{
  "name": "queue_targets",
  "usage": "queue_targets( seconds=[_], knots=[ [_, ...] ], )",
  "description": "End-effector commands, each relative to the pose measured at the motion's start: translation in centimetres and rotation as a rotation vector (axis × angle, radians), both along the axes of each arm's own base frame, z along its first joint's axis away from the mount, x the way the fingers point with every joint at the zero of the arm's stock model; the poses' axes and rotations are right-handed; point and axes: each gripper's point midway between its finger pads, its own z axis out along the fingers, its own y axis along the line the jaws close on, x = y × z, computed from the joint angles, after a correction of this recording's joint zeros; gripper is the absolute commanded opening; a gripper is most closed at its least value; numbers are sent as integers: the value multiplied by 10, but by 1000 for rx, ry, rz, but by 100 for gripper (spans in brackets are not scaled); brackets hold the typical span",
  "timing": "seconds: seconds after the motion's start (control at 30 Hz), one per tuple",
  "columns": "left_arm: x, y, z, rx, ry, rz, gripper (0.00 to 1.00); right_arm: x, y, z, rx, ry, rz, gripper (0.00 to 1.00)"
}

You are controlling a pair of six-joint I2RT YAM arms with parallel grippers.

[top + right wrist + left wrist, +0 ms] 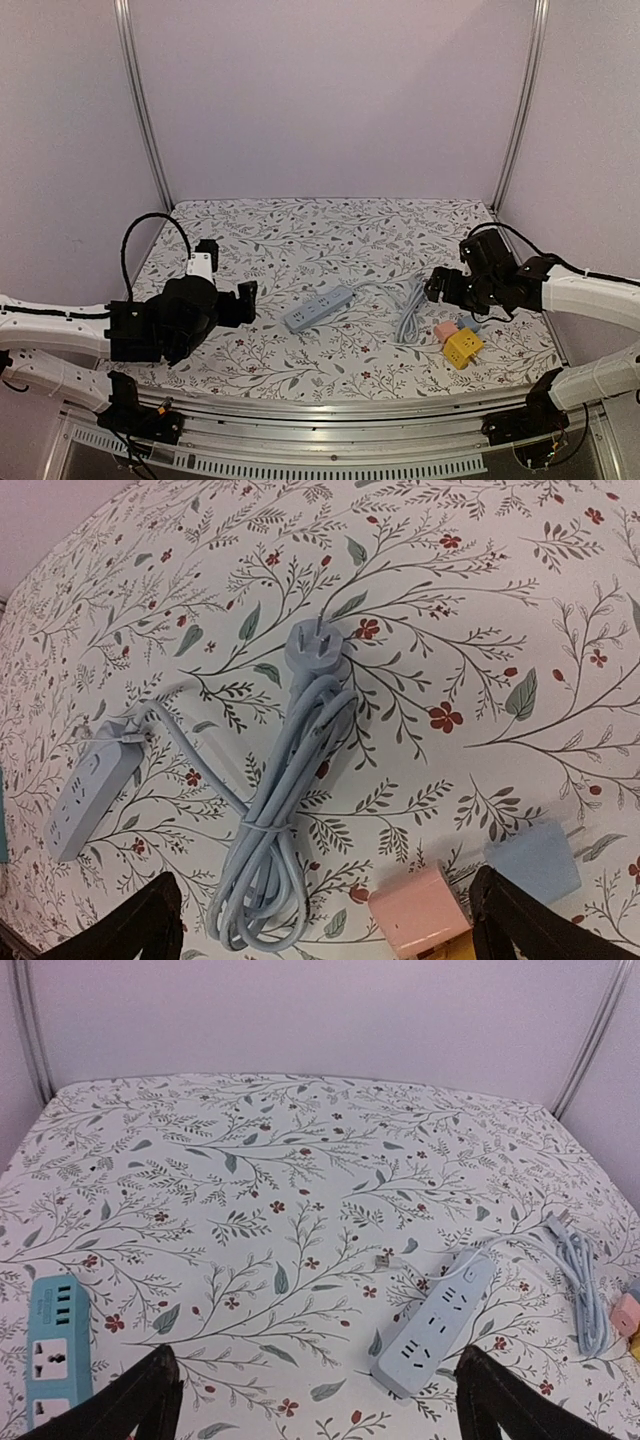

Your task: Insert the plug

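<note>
The pink plug [445, 330] [418, 912] is below and off-center toward the right in the wrist view. I will move my right gripper that way and lower it around the plug's sides.
A pale blue power strip [320, 308] lies flat mid-table with its sockets facing up [440, 1325]. Its bundled cable [280, 820] ends in a three-pin plug [315, 650] lying on the cloth. Three small cube plugs sit at the right: pink [420, 915], blue [530, 858] and yellow [463, 348]. My left gripper [315, 1400] is open above the cloth, left of the strip's near end. My right gripper [325, 920] is open above the cable loop and the pink plug. Neither holds anything.
A turquoise socket block [55, 1345] with USB ports lies at the left. A tiny metal connector [383, 1257] rests on the cloth near the strip. Grey walls and metal posts [145, 110] enclose the floral table [300, 230].
</note>
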Motion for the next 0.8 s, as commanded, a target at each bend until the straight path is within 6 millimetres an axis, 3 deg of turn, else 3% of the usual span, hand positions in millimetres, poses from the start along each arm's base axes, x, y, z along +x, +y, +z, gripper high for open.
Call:
queue_targets(
  seconds=[0.0, 0.23, 0.5, 0.77],
  knots=[
    [1, 3, 5, -12, 5, 1, 95, 2, -10, -24, -139, 98, -31, 99],
    [1, 2, 6, -19, 6, -9, 95, -1, -5, -47, -213, 201, 36, 99],
    [0, 0, 7, -27, 8, -20, 95, -12, -21, -72, -325, 303, 12, 98],
    [-1, 3, 8, -33, 5, -17, 94, -18, -26, -100, -405, 402, 30, 90]
  ],
)
